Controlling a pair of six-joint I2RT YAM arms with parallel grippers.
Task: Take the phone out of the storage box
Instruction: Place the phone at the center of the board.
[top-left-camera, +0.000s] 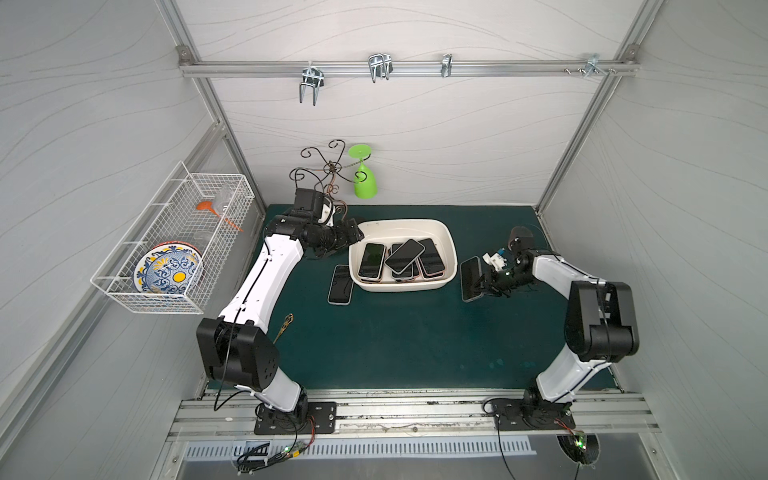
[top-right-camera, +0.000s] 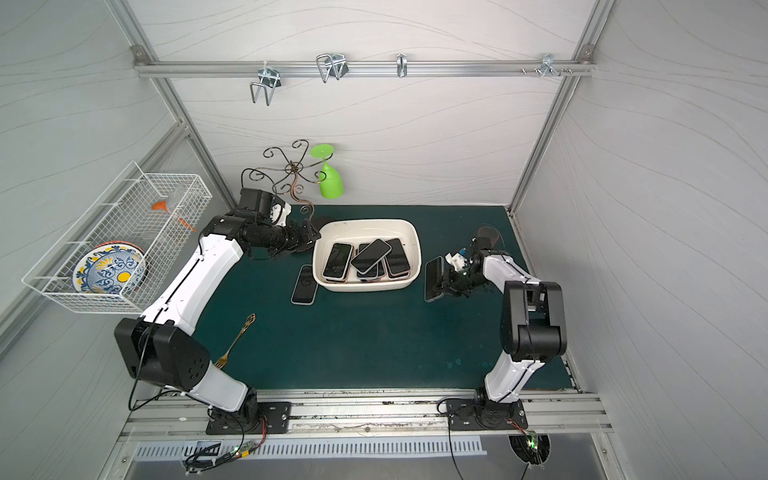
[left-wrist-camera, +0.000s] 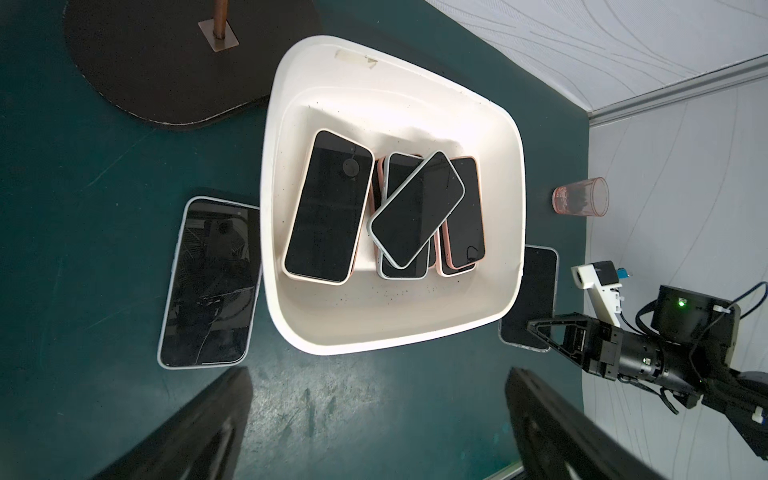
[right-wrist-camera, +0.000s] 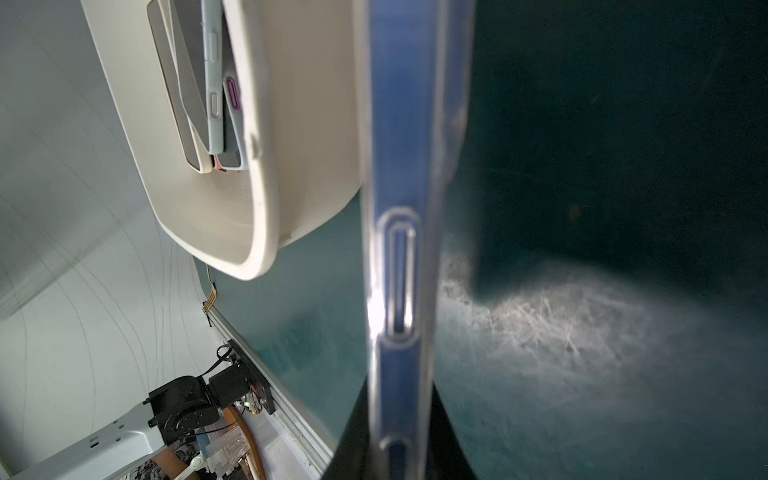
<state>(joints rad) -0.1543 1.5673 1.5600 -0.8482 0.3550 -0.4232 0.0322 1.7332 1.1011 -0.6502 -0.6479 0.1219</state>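
The clear-cased phone is already outside. It goes down, outward and toward the box with my right gripper next, onto the bare mat (top-left-camera: 463, 256) beside the box's side for release.
The cream storage box (top-left-camera: 451, 245) (top-right-camera: 415, 245) sits mid-mat with several dark-screened phones inside, one phone (top-left-camera: 405, 255) (left-wrist-camera: 417, 208) lying slantwise on top. Another phone (top-left-camera: 340, 284) lies flat on the mat, left of the box. My right gripper (top-left-camera: 482, 284) (right-wrist-camera: 399, 449) is shut on a clear-cased phone (top-left-camera: 471, 277) (right-wrist-camera: 399, 208), which it holds by its side, nearly flat with the screen up, just right of the box wall (right-wrist-camera: 316, 124). Whether this phone touches the mat I cannot tell. My left gripper (top-left-camera: 353, 235) (left-wrist-camera: 378, 415) is open with nothing between its fingers, beside the box's left rim (left-wrist-camera: 390, 345).
A white wire basket (top-left-camera: 174, 245) with a patterned plate hangs on the left wall. A wire stand (top-left-camera: 328, 174) carrying a green glass (top-left-camera: 365, 183) rises behind the box. A fork (top-left-camera: 284, 326) lies by the left arm, and a pink cup (left-wrist-camera: 582, 201) lies near the right arm.
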